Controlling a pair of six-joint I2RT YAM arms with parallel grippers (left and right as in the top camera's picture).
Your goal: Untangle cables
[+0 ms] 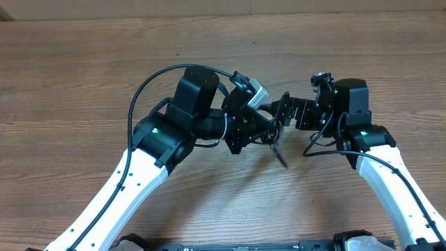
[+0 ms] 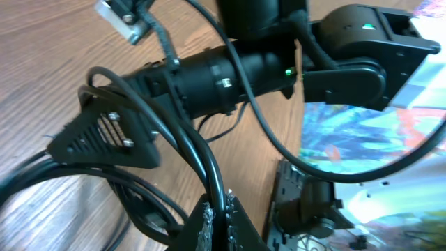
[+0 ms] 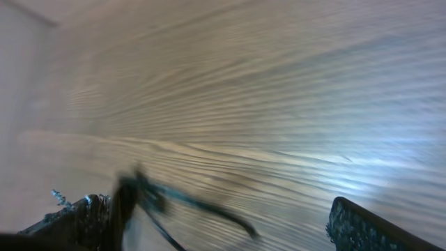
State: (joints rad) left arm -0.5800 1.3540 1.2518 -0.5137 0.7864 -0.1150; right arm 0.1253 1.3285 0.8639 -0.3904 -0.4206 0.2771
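The robot's left gripper will next go to the left in the overhead view, then lower toward bare tabletop and release the black cable, since pieces of cable bunch between both grippers.
The cables are thin black cords held up over the table's middle, with one strand dangling below the two grippers. My left gripper is shut on a black cable that rises from between its jaws, and more loops hang to its left. In the left wrist view, that gripper pinches the cord tightly. Just right of it, my right gripper stands wide open. In the blurred right wrist view, a cable strand crosses between the right gripper's fingers, close to the left one.
The wooden table stretches all round the arms. My right arm's black wrist and a triangular finger fill the upper left wrist view. A colourful surface lies beyond the table edge there.
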